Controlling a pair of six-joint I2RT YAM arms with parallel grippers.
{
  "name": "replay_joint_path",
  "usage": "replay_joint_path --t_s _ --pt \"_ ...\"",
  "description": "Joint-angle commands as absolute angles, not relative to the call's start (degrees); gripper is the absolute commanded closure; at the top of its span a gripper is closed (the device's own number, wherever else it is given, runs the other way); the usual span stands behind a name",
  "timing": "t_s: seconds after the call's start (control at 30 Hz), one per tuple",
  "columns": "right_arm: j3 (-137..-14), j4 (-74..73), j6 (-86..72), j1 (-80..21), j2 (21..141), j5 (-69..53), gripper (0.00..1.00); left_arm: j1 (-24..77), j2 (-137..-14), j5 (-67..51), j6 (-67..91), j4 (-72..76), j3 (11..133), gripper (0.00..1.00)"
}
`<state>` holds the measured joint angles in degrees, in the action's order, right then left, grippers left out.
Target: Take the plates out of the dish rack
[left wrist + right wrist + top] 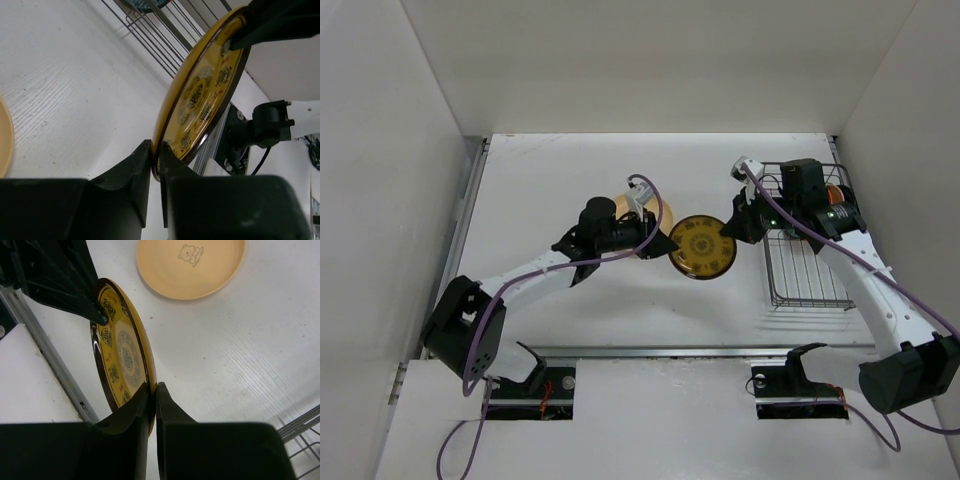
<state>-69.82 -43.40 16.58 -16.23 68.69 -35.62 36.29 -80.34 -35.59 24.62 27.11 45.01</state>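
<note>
Clear tabletop past the peach-tan plate lies below and to the left in the top view, so next my left gripper needs to swing there, lower the yellow-patterned plate's rim and release.
The yellow-patterned plate (pixel 702 247) with a dark rim is held roughly flat, face up, above the table between both arms. My left gripper (pixel 665 238) is shut on its left rim; in the left wrist view the rim sits between the jaws of this gripper (pixel 156 147) and the plate (pixel 200 95) rises beyond. My right gripper (pixel 728 232) is shut on the opposite rim, seen in the right wrist view (pixel 152 386) with the plate (pixel 122 355). The grey wire dish rack (pixel 810 270) stands at the right with an orange-red plate (pixel 835 195) at its far end. A peach-tan plate (pixel 190 265) lies flat on the table.
The peach-tan plate (pixel 623 208) is partly hidden under my left arm in the top view. White walls enclose the table on three sides. A metal rail (pixel 660 352) runs along the near edge. Rack wires (pixel 150 35) show behind the held plate.
</note>
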Motion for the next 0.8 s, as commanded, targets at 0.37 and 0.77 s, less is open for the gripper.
replay_joint_path --t_s 0.37,0.77 --pt "-70.6 -45.5 20.1 -17.3 67.5 -42.5 0.00 36.5 -81.7 -40.4 22.9 27.9 49.9 1.00" --pt "-63.6 -30.5 10.6 -15.7 57.4 -24.0 0.00 22.3 -75.3 -15.7 38.6 21.3 45.5 1.00"
